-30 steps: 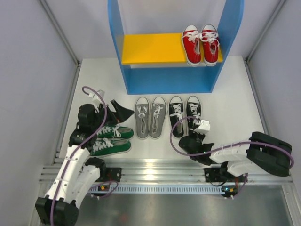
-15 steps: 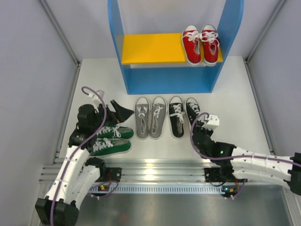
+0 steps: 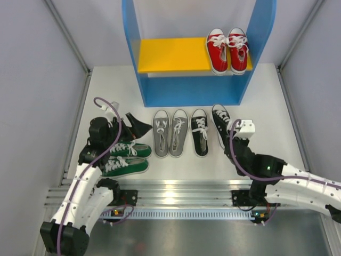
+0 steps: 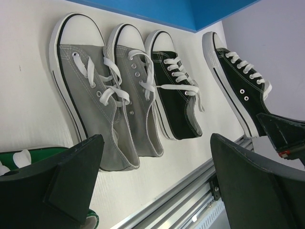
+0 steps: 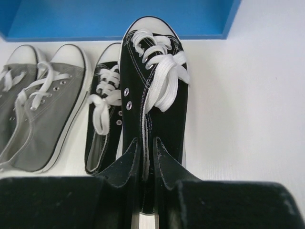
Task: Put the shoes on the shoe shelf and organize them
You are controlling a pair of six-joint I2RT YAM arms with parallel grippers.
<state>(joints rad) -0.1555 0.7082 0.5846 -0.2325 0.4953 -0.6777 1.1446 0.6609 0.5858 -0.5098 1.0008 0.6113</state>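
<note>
Next, my right gripper carries the black shoe up and outward and releases it on the empty yellow board beside the red pair.
The blue shoe shelf (image 3: 192, 92) stands at the back, with the red pair (image 3: 228, 49) on the right end of its yellow board (image 3: 170, 53). My right gripper (image 3: 228, 137) is shut on the heel side of the right black shoe (image 3: 219, 118). In the right wrist view the gripper (image 5: 147, 145) pinches the wall of this shoe (image 5: 155, 90), whose toe points at the shelf base (image 5: 119, 19). The other black shoe (image 3: 200, 133) and the grey pair (image 3: 170, 133) lie in a row in front of the shelf. My left gripper (image 3: 137, 126) is open and empty above the green pair (image 3: 125, 157).
The left wrist view shows the grey pair (image 4: 109, 95), both black shoes (image 4: 176, 95) and the aluminium rail (image 4: 190, 191) at the table's near edge. Grey walls close in both sides. The left part of the yellow board and the shelf's base level hold nothing.
My right arm swung right and forward and closed on the right black shoe. That shoe has shifted away from its mate, toward the shelf, and turned slightly. The left arm has not moved.
</note>
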